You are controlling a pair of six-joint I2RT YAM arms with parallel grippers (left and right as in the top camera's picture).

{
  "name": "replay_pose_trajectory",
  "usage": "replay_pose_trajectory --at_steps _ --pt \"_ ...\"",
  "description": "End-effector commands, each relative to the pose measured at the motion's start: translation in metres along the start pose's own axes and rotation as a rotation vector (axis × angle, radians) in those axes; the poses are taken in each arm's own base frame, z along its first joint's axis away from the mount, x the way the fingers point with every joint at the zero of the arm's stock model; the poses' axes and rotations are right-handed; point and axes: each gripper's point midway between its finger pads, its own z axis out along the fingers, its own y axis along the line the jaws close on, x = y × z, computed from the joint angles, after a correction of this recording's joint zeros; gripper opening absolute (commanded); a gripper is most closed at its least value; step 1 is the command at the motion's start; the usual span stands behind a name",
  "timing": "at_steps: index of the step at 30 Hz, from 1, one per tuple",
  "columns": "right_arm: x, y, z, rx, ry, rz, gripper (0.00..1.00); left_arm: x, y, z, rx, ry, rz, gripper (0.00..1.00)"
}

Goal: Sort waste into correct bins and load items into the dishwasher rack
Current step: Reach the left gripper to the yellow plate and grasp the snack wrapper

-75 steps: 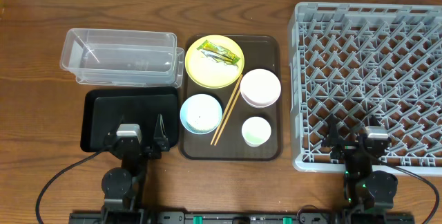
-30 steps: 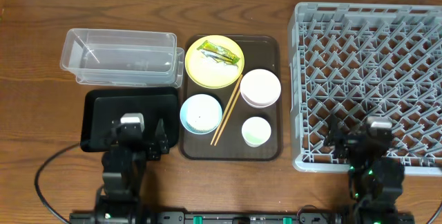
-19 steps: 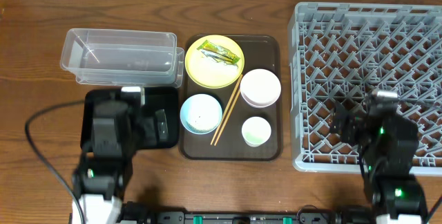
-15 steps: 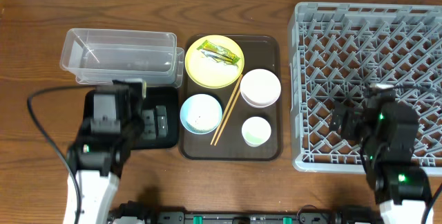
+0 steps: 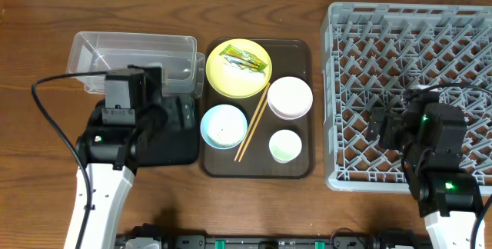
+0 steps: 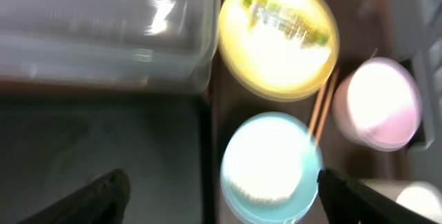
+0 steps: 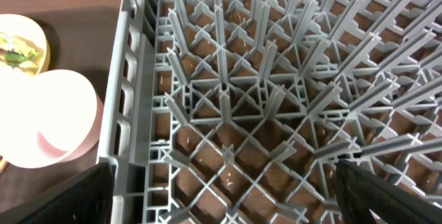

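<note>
My left gripper moves outward over the plate beyond the blue bowl [image 5: 224,126] next, then goes down onto the wrapper [image 5: 244,58].
On the brown serving tray [image 5: 301,169] sit the yellow plate [image 5: 233,80] with the yellow-green wrapper [image 5: 246,61], a pink bowl [image 5: 290,97], a light blue bowl [image 5: 224,126] holding white scraps, a small cup [image 5: 285,146] and chopsticks [image 5: 251,124]. My left gripper [image 5: 178,118] hangs open over the black tray [image 5: 165,147], near its right edge. In the left wrist view its gripper [image 6: 222,198] is empty, with the blue bowl [image 6: 269,165] just ahead. My right gripper [image 5: 382,130] [image 7: 228,196] stands open and empty above the grey rack [image 5: 415,57] [image 7: 276,79], near its front left corner.
The clear tub [image 5: 131,61] [image 6: 103,30] lies behind the black tray [image 6: 90,141]. The left wrist view also shows the plate [image 6: 280,37], the pink bowl [image 6: 380,103] and the chopsticks [image 6: 321,106], all blurred. The rack's upright pegs rise under my right gripper.
Both arms have lifted from the front edge and reached forward: the left over the black tray toward the tub, the right over the rack's front. Objects have not moved.
</note>
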Motion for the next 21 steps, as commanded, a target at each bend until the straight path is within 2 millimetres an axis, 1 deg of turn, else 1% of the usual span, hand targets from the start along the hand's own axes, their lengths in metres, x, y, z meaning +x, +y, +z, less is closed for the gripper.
replay_pose_trajectory --at_steps 1,3,6,8,11,15,17,19,21 --pt "-0.01 0.006 -0.005 -0.021 -0.028 -0.001 0.99 -0.021 -0.024 0.005 0.074 -0.039 -0.043 0.87" --pt "-0.01 0.006 -0.005 -0.021 -0.027 -0.001 0.99 -0.035 -0.033 0.013 0.086 -0.06 -0.048 0.85" --pt "-0.01 0.006 -0.005 -0.022 -0.028 -0.001 0.99 -0.054 -0.042 0.031 0.073 -0.075 -0.083 0.85" --pt "-0.01 0.006 -0.005 -0.021 -0.028 -0.001 0.99 -0.066 -0.053 0.046 0.089 -0.072 -0.097 0.84" --pt "-0.01 0.006 -0.005 -0.022 -0.028 -0.001 0.99 -0.078 -0.069 0.073 0.114 -0.061 -0.15 0.83" --pt "-0.01 0.006 -0.005 -0.021 -0.027 -0.001 0.99 -0.085 -0.088 0.11 0.138 -0.032 -0.254 0.79" --pt "-0.01 0.006 -0.005 -0.021 -0.027 -0.001 0.99 -0.086 -0.097 0.13 0.156 -0.032 -0.278 0.79" --pt "-0.01 0.006 -0.005 -0.022 -0.028 -0.001 0.99 -0.084 -0.104 0.147 0.17 -0.03 -0.301 0.79" --pt "-0.01 0.006 -0.005 -0.021 -0.027 -0.001 0.99 -0.077 -0.11 0.164 0.177 -0.015 -0.318 0.79"
